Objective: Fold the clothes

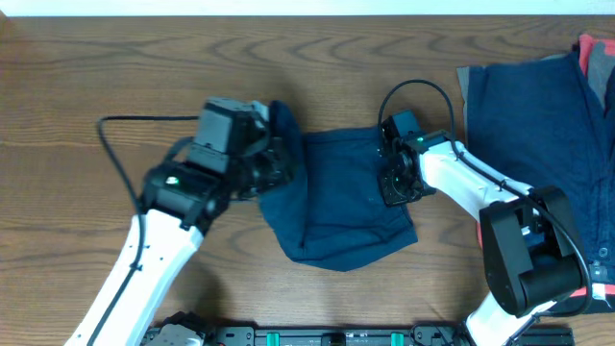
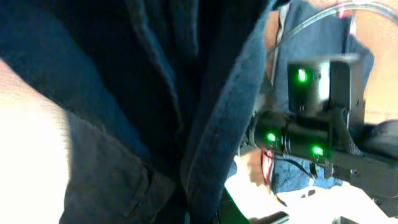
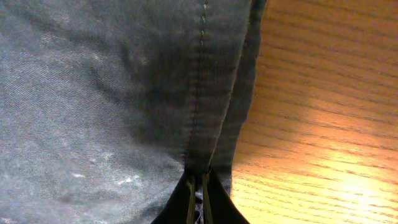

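I will carry the raised end over and down toward that held edge [image 1: 373, 159] with my left gripper, then release it, as my right gripper holds the shorts' seam on the table.
A pair of dark navy-blue shorts [image 1: 341, 197] lies in the middle of the wooden table, its left side lifted. My left gripper [image 1: 274, 163] is at that raised left edge; in the left wrist view navy cloth [image 2: 155, 112] covers the left and middle of the frame and hides the fingers, and it looks held. My right gripper [image 1: 392, 185] is at the shorts' right edge. In the right wrist view its fingers [image 3: 199, 190] are shut on the seam of the navy fabric [image 3: 112, 93].
A pile of more clothes lies at the right: navy garments [image 1: 538, 115], a grey piece [image 1: 471, 82] and a coral-red one [image 1: 598, 58]. Bare wooden table [image 1: 115, 67] extends left and behind. A black cable [image 1: 423, 88] loops over the right arm.
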Motion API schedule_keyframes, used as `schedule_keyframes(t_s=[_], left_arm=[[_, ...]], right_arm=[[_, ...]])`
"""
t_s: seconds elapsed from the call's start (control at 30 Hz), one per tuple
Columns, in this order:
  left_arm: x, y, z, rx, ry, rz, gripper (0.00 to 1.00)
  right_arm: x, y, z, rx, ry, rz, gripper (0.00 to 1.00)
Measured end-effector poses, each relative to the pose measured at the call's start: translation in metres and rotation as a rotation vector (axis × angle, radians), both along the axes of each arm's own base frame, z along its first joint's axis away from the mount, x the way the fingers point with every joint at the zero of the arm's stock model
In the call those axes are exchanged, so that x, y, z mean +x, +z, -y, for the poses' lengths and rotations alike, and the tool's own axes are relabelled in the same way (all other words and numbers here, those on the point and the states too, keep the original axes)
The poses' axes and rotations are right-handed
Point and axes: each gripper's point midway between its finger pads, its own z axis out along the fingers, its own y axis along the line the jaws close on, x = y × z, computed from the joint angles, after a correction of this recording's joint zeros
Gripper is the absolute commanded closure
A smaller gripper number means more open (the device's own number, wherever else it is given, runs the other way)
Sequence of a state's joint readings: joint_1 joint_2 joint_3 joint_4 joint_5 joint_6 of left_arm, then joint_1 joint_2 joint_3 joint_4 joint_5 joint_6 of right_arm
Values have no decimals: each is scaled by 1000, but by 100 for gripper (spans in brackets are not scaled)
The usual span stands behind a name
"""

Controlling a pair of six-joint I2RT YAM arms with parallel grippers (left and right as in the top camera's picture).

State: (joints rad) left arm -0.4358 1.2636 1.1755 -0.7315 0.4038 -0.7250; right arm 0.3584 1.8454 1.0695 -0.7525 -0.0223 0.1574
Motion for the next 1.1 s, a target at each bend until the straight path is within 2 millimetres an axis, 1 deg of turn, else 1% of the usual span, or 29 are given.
schedule_keyframes(t_s=[0.13,0.27,0.4,0.5,0.6,0.63,0.73,0.8,0.83,0.9,0.97,1.0,1.03,1.1], left_arm=[[-1,-15,31,11,-20,-27,94],[4,-28,66,4,-59,-9,94],[6,-39,92,-9,-82,-4,94],[5,-46,104,-12,-98,-12,94],[5,-50,109,-16,-99,-17,93],[5,-50,110,-18,-99,-16,90],[8,-46,112,-32,-97,-2,84],[8,-46,113,-34,-97,-1,83],[9,-46,112,-34,-98,1,73],[9,-43,112,-32,-111,19,66],[10,-35,110,-37,-124,52,57],[11,-31,108,-36,-130,68,54],[13,-24,104,-40,-129,89,52],[17,-14,94,-41,-122,123,52]], right_arm=[[0,0,-1,5,-11,-1,94],[-1,0,-2,-2,-21,2,93],[-1,0,-3,-23,-21,11,93],[-1,0,-4,-33,-21,15,92],[-1,0,-4,-36,-22,16,90],[-1,0,-4,-35,-23,16,89],[-2,0,-5,-32,-29,14,84],[-4,1,-5,-35,-39,1,83],[-7,2,-3,-41,-47,-17,83],[-20,3,6,-73,-74,-81,80],[-33,7,21,-115,-117,-149,77],[-33,12,29,-133,-141,-165,76],[-29,21,38,-146,-169,-170,73],[-13,39,49,-146,-222,-133,69]])
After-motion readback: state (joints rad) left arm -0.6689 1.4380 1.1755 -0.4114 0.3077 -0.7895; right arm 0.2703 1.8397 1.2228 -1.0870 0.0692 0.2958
